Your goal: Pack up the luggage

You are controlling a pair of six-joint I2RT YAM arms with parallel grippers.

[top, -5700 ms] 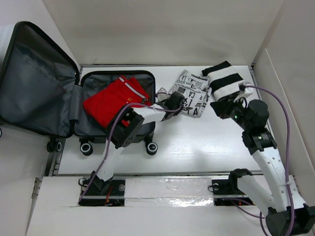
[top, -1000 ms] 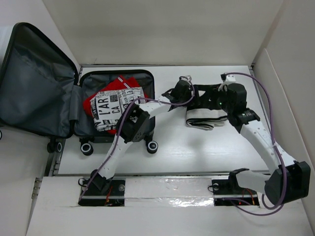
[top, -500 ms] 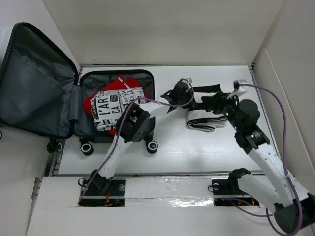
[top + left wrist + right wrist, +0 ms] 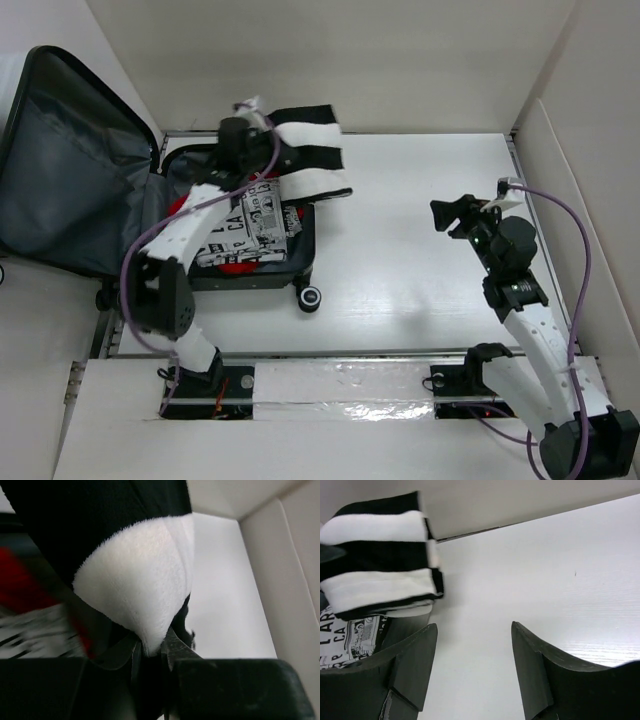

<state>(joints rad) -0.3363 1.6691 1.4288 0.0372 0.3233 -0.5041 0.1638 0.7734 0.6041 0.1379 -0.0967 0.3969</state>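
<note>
My left gripper needs to move back and to the left in the top view, then lower over the newsprint-patterned cloth [image 4: 250, 228] and let go, because the striped cloth [image 4: 312, 160] hangs beyond the luggage.
The luggage [image 4: 70, 190] lies open at the left, its grey-lined lid propped up. Its lower half holds a red quilted cloth [image 4: 182, 207] under a newsprint-patterned cloth [image 4: 250, 228]. My left gripper [image 4: 262, 150] is shut on a black-and-white striped folded cloth [image 4: 312, 160] and holds it above the case's far right corner. The cloth fills the left wrist view [image 4: 135, 580] and shows in the right wrist view [image 4: 380, 555]. My right gripper [image 4: 450, 214] is open and empty over the table's right half, its fingers [image 4: 532, 670] spread.
White walls stand round the white table [image 4: 410, 270]. The case's wheel [image 4: 309, 296] sticks out toward the table's front. A metal rail [image 4: 330, 352] runs along the near edge by the arm bases.
My left gripper carried the striped cloth from the table's middle leftward to above the case. My right gripper let go of it and drew back right. The newsprint cloth went into the case earlier.
</note>
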